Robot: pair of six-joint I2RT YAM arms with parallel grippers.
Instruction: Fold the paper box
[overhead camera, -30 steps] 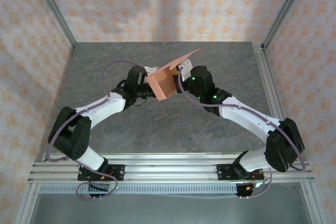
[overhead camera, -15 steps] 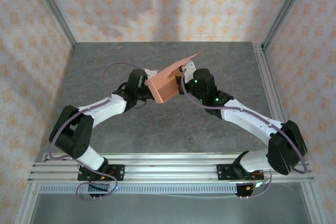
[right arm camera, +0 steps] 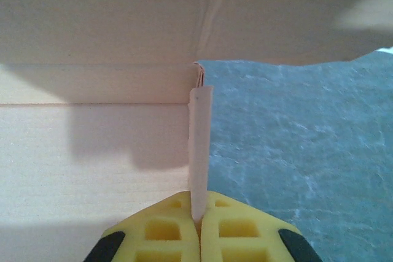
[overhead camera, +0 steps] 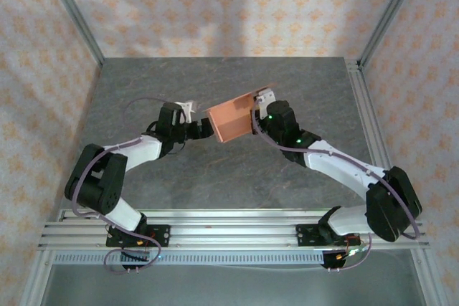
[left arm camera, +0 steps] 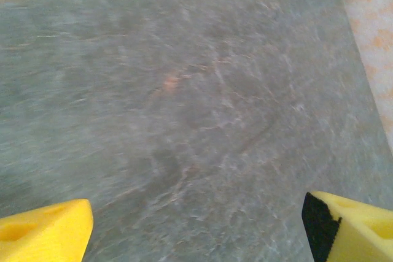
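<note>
The paper box point(overhead camera: 231, 121) hangs above the table, so my right gripper should next lower it onto the tabletop's middle and release its side.
The paper box point(overhead camera: 231, 121), a salmon-pink card partly folded with one panel tilted up, hangs above the middle of the table. My right gripper point(overhead camera: 252, 115) holds it from its right side. In the right wrist view the yellow fingers point(right arm camera: 166, 234) of the right gripper point(right arm camera: 199, 222) are pressed together on a thin upright flap point(right arm camera: 199, 145) of the paper box point(right arm camera: 92, 145). My left gripper point(overhead camera: 200, 131) sits just left of the card, apart from it. In the left wrist view the left gripper point(left arm camera: 196, 237) is wide open over bare table, its yellow fingertips point(left arm camera: 43, 231) at the frame's bottom corners.
The grey stone-patterned table point(overhead camera: 287, 170) lies under both arms. An aluminium frame rail point(overhead camera: 362, 105) runs along its right edge, and patterned walls close in the back and sides.
My left gripper has opened, let go of the card and pulled back to the left. The right gripper still holds the box, which has shifted slightly to the right.
</note>
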